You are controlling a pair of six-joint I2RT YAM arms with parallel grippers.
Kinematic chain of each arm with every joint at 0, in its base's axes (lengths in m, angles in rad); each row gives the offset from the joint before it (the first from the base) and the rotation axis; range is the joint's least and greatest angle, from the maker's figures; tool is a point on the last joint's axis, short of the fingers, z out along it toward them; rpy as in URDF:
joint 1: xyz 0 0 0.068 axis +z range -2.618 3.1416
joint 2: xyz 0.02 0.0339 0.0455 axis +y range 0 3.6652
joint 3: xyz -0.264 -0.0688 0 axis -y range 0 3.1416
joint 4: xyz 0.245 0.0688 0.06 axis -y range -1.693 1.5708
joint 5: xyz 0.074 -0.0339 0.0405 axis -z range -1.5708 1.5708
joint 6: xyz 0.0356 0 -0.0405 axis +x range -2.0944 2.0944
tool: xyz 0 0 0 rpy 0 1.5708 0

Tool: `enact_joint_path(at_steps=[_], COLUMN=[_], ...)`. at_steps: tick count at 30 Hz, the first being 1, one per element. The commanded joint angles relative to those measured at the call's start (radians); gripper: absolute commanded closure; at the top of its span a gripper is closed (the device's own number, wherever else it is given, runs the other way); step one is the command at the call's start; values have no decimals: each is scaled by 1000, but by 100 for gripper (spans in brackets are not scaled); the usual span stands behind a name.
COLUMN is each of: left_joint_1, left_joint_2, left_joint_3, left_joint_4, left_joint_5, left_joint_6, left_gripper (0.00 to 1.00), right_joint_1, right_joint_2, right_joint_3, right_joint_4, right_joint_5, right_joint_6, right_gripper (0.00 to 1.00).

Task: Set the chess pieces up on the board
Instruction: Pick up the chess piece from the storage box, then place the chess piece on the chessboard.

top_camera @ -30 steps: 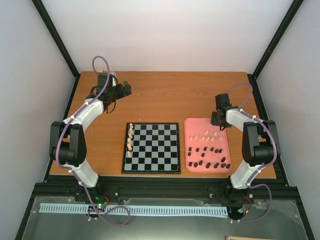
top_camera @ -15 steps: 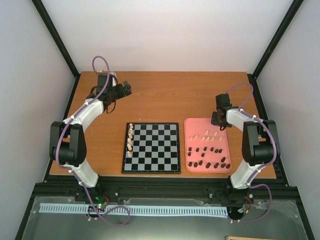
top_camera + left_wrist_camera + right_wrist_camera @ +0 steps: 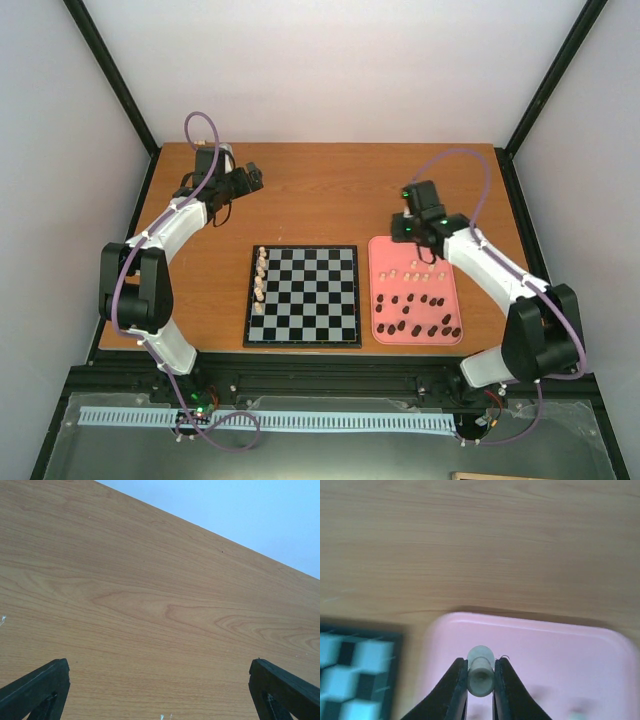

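My right gripper swings back and to the left in the top view next, then lowers and releases, since the cream column's near corner square is empty there.
The board (image 3: 304,295) lies at the table's middle, with several cream chess pieces (image 3: 260,275) lined along its left column. More cream pieces (image 3: 418,270) and dark brown pieces (image 3: 415,312) lie in the pink tray (image 3: 378,250) to its right. My right gripper (image 3: 412,238) hangs over the tray's far left corner, shut on a cream chess piece (image 3: 481,670) held between its fingers (image 3: 457,685). The board's corner (image 3: 355,675) shows to the left below it. My left gripper (image 3: 250,178) is far back left over bare table, open, its fingertips (image 3: 37,690) wide apart with nothing between them.
The black frame rails (image 3: 120,90) and white walls close in the table on the left, right and back. The wooden tabletop (image 3: 330,190) runs behind the board and tray.
The right arm has swung left from the tray's far right side to its far left corner, lifting the cream piece with it. The left arm has not moved.
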Motion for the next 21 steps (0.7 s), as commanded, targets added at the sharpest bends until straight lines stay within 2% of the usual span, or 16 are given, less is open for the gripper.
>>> enact_joint_path(at_steps=[1,6,9,13,21], left_joint_1=[3,3,3,3,3], left_joint_2=[-2,-5,-13,-30,-41], left_joint_3=[24,25,24,18,15], left_joint_4=[9,3,-2,-3,-4], left_joint_5=[-4,-14,-16,-28,-32], left_joint_6=[12,14,13,15,16], left_gripper=[0,0,0,0,0], right_joint_1=[252,575,714,842,1011], right_joint_2=[-34,41,131,246,411], right_joint_3=[62,192,280,402,579], right_joint_4=[-55,-129,-171,-256,-370], right_joint_5=[-38,50,47,53,3], right_joint_6=[9,29,26,20,-10], right_gripper=[91,91,91,91,91])
